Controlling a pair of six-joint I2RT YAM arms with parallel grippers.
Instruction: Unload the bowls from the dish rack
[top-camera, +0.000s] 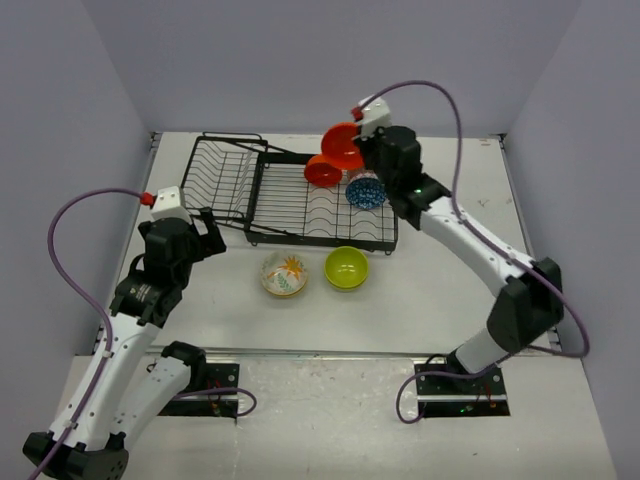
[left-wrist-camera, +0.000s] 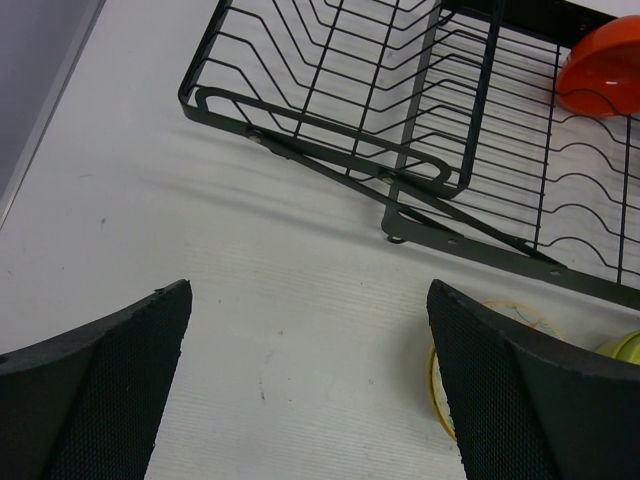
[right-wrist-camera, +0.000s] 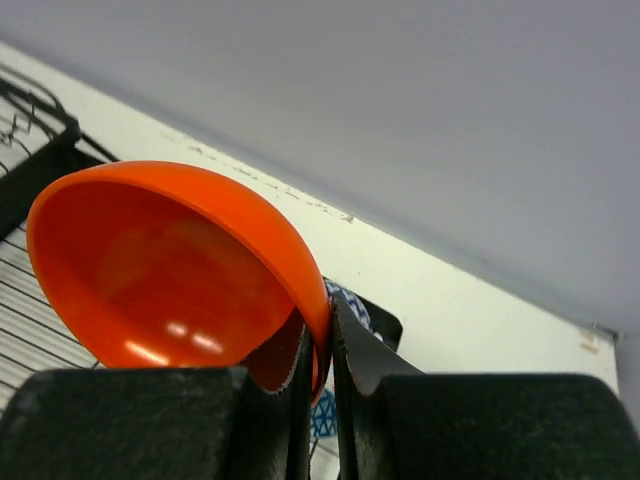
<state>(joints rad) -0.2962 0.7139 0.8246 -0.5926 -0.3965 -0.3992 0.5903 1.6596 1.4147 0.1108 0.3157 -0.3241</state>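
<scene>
I need to bring the orange-red bowl in my right gripper back and down next, onto the table (top-camera: 411, 274) beside the lime green bowl and opposite the floral bowl.
The black wire dish rack (top-camera: 290, 200) stands at the back middle. My right gripper (top-camera: 358, 148) is shut on the rim of an orange-red bowl (top-camera: 342, 146) and holds it tilted above the rack's far right end; in the right wrist view the fingers (right-wrist-camera: 355, 345) pinch the bowl's (right-wrist-camera: 160, 250) edge. A second orange-red bowl (top-camera: 322, 172) and a blue speckled bowl (top-camera: 366, 190) sit in the rack. A floral cream bowl (top-camera: 284, 273) and a lime green bowl (top-camera: 346, 267) rest on the table in front of it. My left gripper (top-camera: 205, 235) is open and empty, left of the floral bowl.
In the left wrist view the rack's angled basket section (left-wrist-camera: 330, 90) lies ahead of the open gripper (left-wrist-camera: 310, 380), with the floral bowl's rim (left-wrist-camera: 520, 310) by the right finger. Grey walls close in the table on three sides.
</scene>
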